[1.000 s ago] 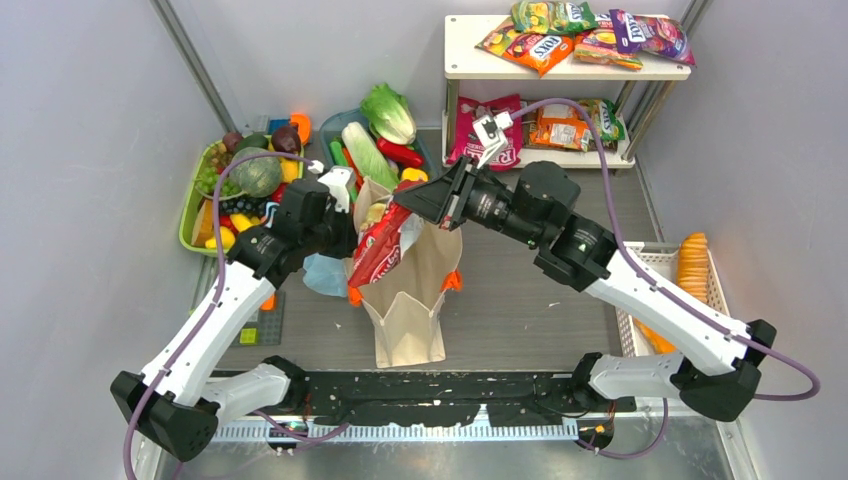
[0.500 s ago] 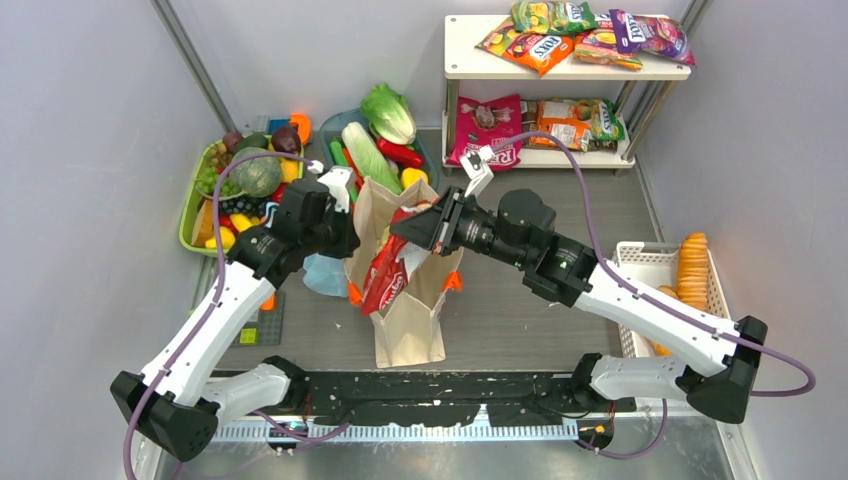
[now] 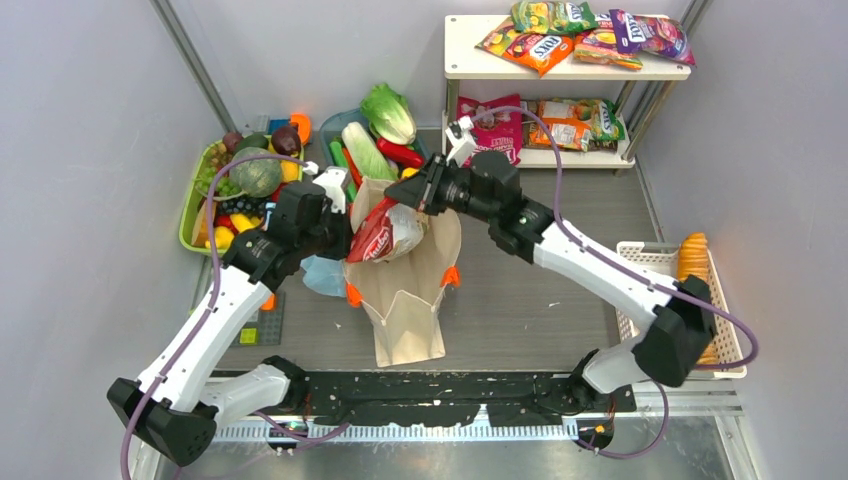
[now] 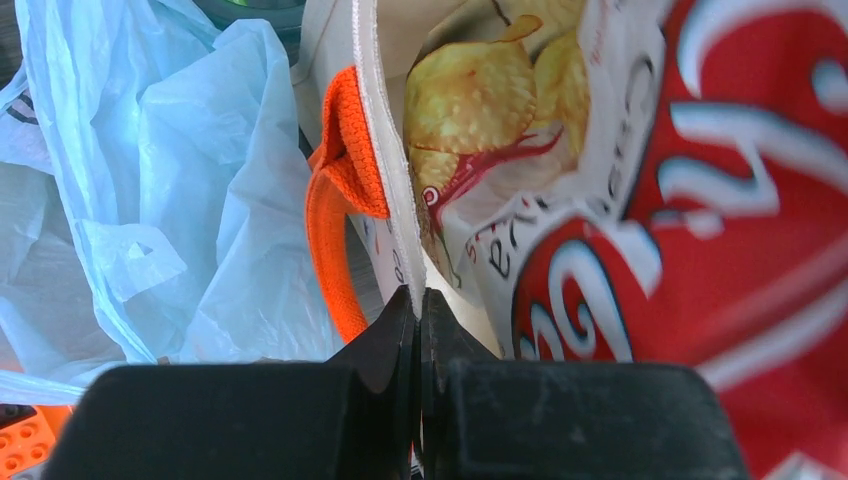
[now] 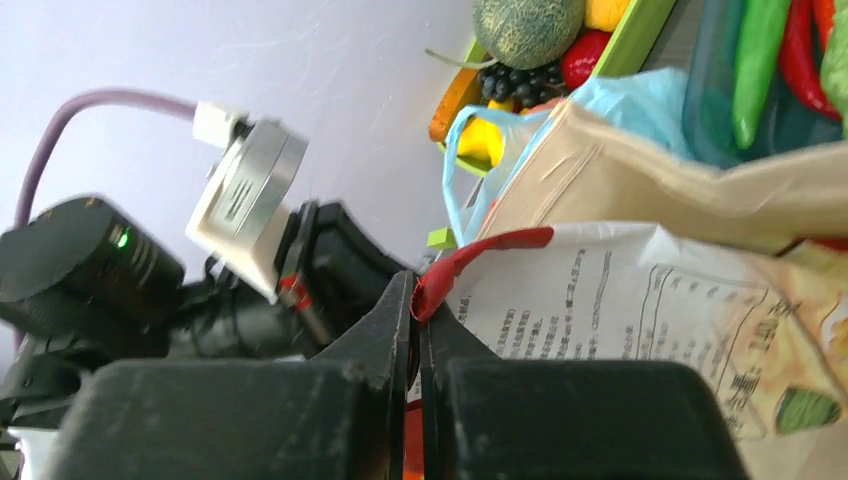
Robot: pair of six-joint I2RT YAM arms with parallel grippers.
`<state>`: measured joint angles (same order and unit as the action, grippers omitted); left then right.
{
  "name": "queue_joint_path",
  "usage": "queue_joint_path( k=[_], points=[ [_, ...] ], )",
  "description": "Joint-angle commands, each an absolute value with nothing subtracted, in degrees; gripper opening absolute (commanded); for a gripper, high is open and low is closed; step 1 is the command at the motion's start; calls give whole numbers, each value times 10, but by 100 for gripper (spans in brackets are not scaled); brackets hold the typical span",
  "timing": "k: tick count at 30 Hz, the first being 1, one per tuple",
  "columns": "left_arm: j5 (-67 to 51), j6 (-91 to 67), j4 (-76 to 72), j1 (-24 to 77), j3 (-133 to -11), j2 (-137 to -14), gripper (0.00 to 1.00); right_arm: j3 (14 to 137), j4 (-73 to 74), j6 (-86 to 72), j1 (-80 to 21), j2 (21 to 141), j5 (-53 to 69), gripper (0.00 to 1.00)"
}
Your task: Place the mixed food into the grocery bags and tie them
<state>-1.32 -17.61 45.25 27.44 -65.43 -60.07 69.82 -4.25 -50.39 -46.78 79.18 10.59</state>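
The right gripper moves back and down into the tote's open middle next and releases the red packet (image 3: 380, 238), since it still lies tilted across the tote's opening.
A beige canvas tote (image 3: 405, 300) with orange handles (image 4: 335, 260) stands open mid-table. My left gripper (image 3: 345, 232) is shut on the tote's left rim (image 4: 385, 150), the cloth pinched between the fingertips of that gripper (image 4: 420, 300). My right gripper (image 3: 402, 196) is shut on the crimped top edge of a red snack packet (image 3: 380, 238). The packet lies tilted across the tote's mouth. The right wrist view shows this gripper (image 5: 415, 300) on the red seam, with the packet's printed back (image 5: 620, 310) beyond. A light-blue plastic bag (image 3: 322, 275) lies crumpled left of the tote.
A green tray (image 3: 188, 215) of toy produce with a round melon (image 3: 258, 177) sits far left. Long cabbage (image 3: 367, 152) lies in a tub behind the tote. A white shelf (image 3: 465, 40) holds several snack packets. A mesh basket (image 3: 640, 248) with bread (image 3: 692, 265) stands right.
My right gripper has moved down with the red packet, which was already over the tote's mouth. The left gripper held still.
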Motion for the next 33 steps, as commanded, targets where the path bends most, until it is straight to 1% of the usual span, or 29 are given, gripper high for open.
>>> queue_joint_path(
  k=[1,4,6,7,8,9,12,15,17,19,21,22,25,26,28,30,31,32,33],
  points=[
    [-15,-175,427,272,-665,-587,0,776,-83,-467,-430,830,223,5],
    [-12,-171,422,272,-660,-582,0,703,-69,-443,-434,812,231,5],
    [-11,-170,423,272,-661,-578,0,660,-24,-411,-437,791,211,5],
    [-10,-170,423,272,-660,-575,0,650,34,-384,-439,776,198,5],
    [-10,-170,422,272,-659,-572,0,637,61,-368,-450,770,168,5],
    [-10,-170,421,272,-659,-571,0,634,131,-337,-457,757,141,5],
    [-10,-170,421,272,-662,-567,0,658,225,-270,-518,739,74,6],
    [-14,-170,423,272,-666,-566,0,719,355,-237,-563,746,-4,9],
    [-19,-171,423,272,-666,-564,0,749,415,-216,-583,766,-31,10],
    [-26,-171,422,272,-666,-562,0,777,447,-180,-606,800,-41,9],
    [-27,-172,421,272,-664,-561,0,815,482,-151,-618,852,-58,7],
    [-25,-172,421,272,-664,-560,0,829,510,-135,-622,897,-65,6],
    [-13,-171,426,272,-664,-561,0,886,562,-114,-639,987,-98,5],
    [-7,-171,427,271,-664,-560,0,890,577,-110,-643,1022,-106,5],
    [-5,-166,429,271,-664,-559,0,889,582,-107,-655,1052,-109,5],
    [15,-165,431,270,-664,-558,0,879,580,-108,-663,1057,-109,5],
    [18,-165,433,270,-663,-557,0,878,579,-110,-666,1047,-109,7],
    [22,-165,434,269,-663,-558,0,879,576,-112,-665,1039,-111,12],
    [23,-165,435,269,-663,-559,0,881,574,-116,-666,1017,-114,29]
  ],
)
